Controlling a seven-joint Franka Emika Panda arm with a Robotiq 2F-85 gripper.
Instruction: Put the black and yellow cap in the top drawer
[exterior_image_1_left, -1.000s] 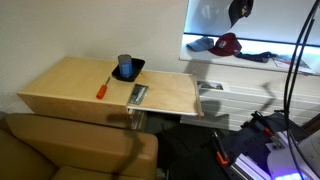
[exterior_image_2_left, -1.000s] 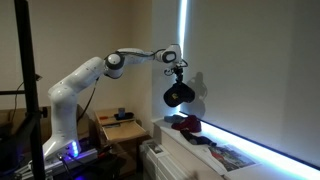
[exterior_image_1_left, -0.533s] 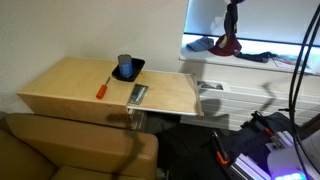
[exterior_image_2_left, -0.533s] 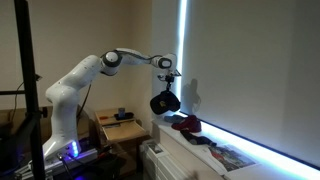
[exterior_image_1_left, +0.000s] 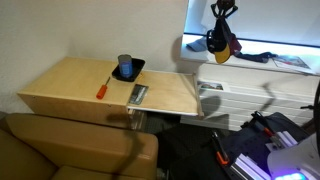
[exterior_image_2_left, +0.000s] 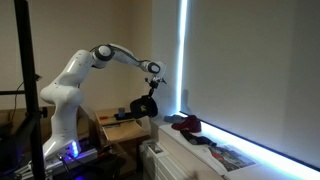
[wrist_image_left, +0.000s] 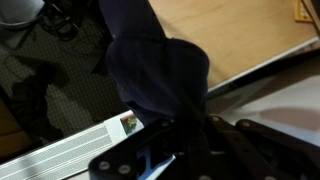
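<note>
The wood at the table's bare end (exterior_image_1_left: 174, 93) (wrist_image_left: 235, 38) beside the booklet is clear. My gripper will next swing away from the white chest and lower the cap onto that end.
My gripper (exterior_image_1_left: 222, 12) is shut on the black and yellow cap (exterior_image_1_left: 218, 42), which hangs below it in the air, yellow brim down. This is above the near end of the white radiator (exterior_image_1_left: 260, 100). The gripper (exterior_image_2_left: 152, 84) and the hanging cap (exterior_image_2_left: 143, 106) also show in an exterior view, beside the radiator's end. In the wrist view the dark cap fabric (wrist_image_left: 155, 70) fills the middle, pinched between the fingers (wrist_image_left: 185, 140). The radiator's front (exterior_image_1_left: 255, 74) is a white ribbed panel.
A dark red cap (exterior_image_2_left: 186, 124) and blue cloth (exterior_image_1_left: 262, 55) lie on the window sill. A wooden table (exterior_image_1_left: 70, 85) holds a blue mug (exterior_image_1_left: 125, 62), an orange screwdriver (exterior_image_1_left: 103, 88) and a booklet (exterior_image_1_left: 138, 95). A brown sofa (exterior_image_1_left: 70, 150) stands in front.
The arm has carried the cap down and away from the window wall, from above the dark red cap toward the radiator's near end by the table.
</note>
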